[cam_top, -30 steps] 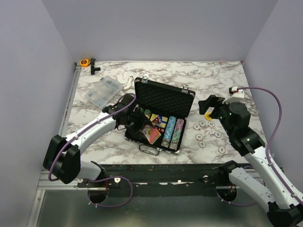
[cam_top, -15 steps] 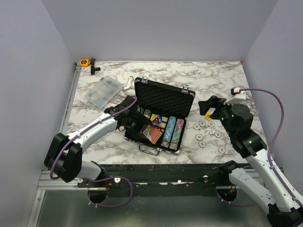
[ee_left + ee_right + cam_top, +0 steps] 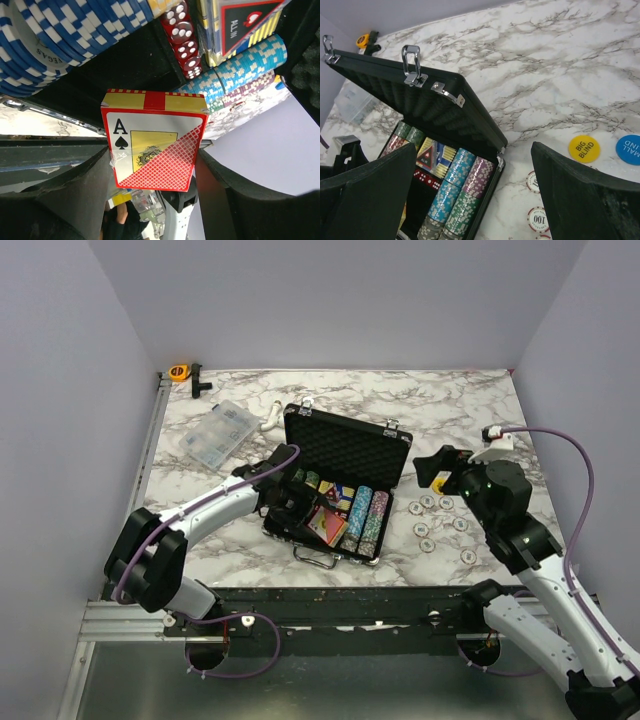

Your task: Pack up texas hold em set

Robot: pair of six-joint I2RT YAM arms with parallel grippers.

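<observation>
The left gripper lowers the red card deck [image 3: 323, 525] into the empty black slot beside the red dice next and releases it there. That slot lies below the gripper.
The black silver-trimmed briefcase [image 3: 345, 445] lies open mid-table, lid up. Rows of multicoloured poker chips [image 3: 365, 520] fill its right side. My left gripper [image 3: 300, 508] is shut on the red card deck [image 3: 323, 525] over the case's front. In the left wrist view the deck [image 3: 152, 142] sits between my fingers, with blue chips [image 3: 60, 35], red dice [image 3: 182, 35] and a second deck [image 3: 240, 25] beyond. My right gripper [image 3: 435, 468] is open and empty, right of the case. It looks at the lid [image 3: 420, 95], the yellow disc [image 3: 584, 148] and the blue disc [image 3: 630, 149]. Loose chips [image 3: 440, 525] lie nearby.
A clear plastic compartment box [image 3: 215, 433] lies at the back left. An orange tape measure [image 3: 179, 371] and a black part [image 3: 200, 383] sit in the far left corner. A white object [image 3: 497, 437] is just left of the case's lid.
My left arm has moved right over the case, still holding the red deck. My right gripper has shifted slightly left and toward the front.
</observation>
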